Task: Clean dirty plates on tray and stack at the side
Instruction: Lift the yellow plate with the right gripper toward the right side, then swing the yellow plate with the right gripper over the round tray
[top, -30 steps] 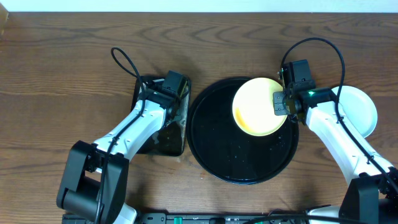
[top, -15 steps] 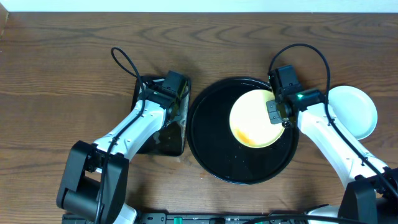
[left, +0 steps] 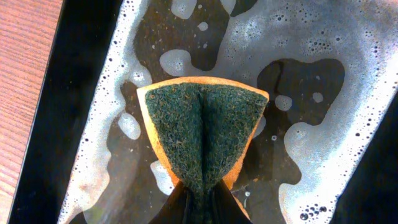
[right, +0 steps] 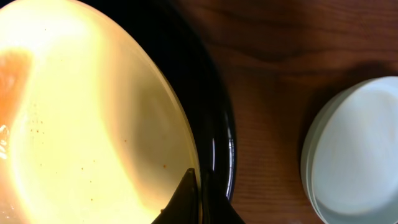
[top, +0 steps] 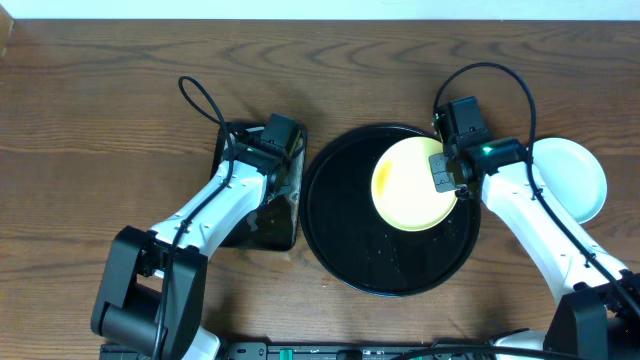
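Observation:
My left gripper brings the folded sponge down next onto the foamy water in the black pan (top: 275, 212) (left: 267, 155) and releases it there, since the pan lies beneath.
A pale yellow plate (top: 408, 186) hangs tilted over the right half of the black round tray (top: 340, 235). My right gripper (top: 447, 172) is shut on its right rim. In the right wrist view the fingers (right: 200, 194) pinch the yellow plate (right: 93, 124) at its edge, with a faint orange smear at its far left and the tray (right: 219, 124) beneath. Pale white plates (top: 572, 178) sit stacked on the table right of the tray. My left gripper (left: 200, 204) is shut on a green-and-orange sponge (left: 202, 134), folded and held over soapy water.
The rectangular black pan (top: 262, 222) with foamy water (left: 323, 37) lies left of the tray, under my left wrist (top: 277, 137). A black cable loops behind it (top: 198, 100). The white plates (right: 364, 149) rest close to the tray's right rim.
My right gripper has shifted the yellow plate slightly left and toward the front over the tray, changing its tilt. The left arm has stayed still.

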